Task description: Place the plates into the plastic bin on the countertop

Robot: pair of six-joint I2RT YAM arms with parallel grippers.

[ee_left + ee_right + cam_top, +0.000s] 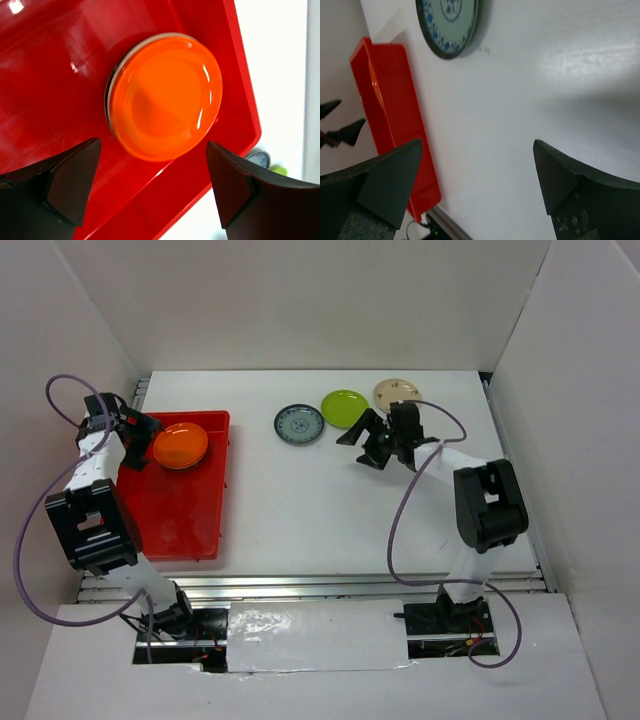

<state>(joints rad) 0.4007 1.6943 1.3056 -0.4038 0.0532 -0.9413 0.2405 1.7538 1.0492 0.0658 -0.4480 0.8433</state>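
The blue-grey plate is down and away from my base, so my right gripper will move there next, onto its rim [320, 422] [475, 18] beside the lime green plate.
The red plastic bin [180, 515] lies at the left of the white countertop [330, 510]. An orange plate [181, 445] rests in its far end, on top of another plate whose pale rim shows in the left wrist view [111, 82]. My left gripper [148, 430] is open and empty just left of the orange plate [165, 97]. A blue-grey patterned plate [299, 424], a lime green plate [344, 408] and a cream plate [398, 393] lie on the counter at the back. My right gripper [360, 445] is open and empty, just right of the blue-grey plate [449, 22].
White walls stand on three sides. A metal rail [320, 588] runs along the counter's near edge. The bin's near half [175, 525] holds nothing. The bin's long side [395, 110] shows in the right wrist view.
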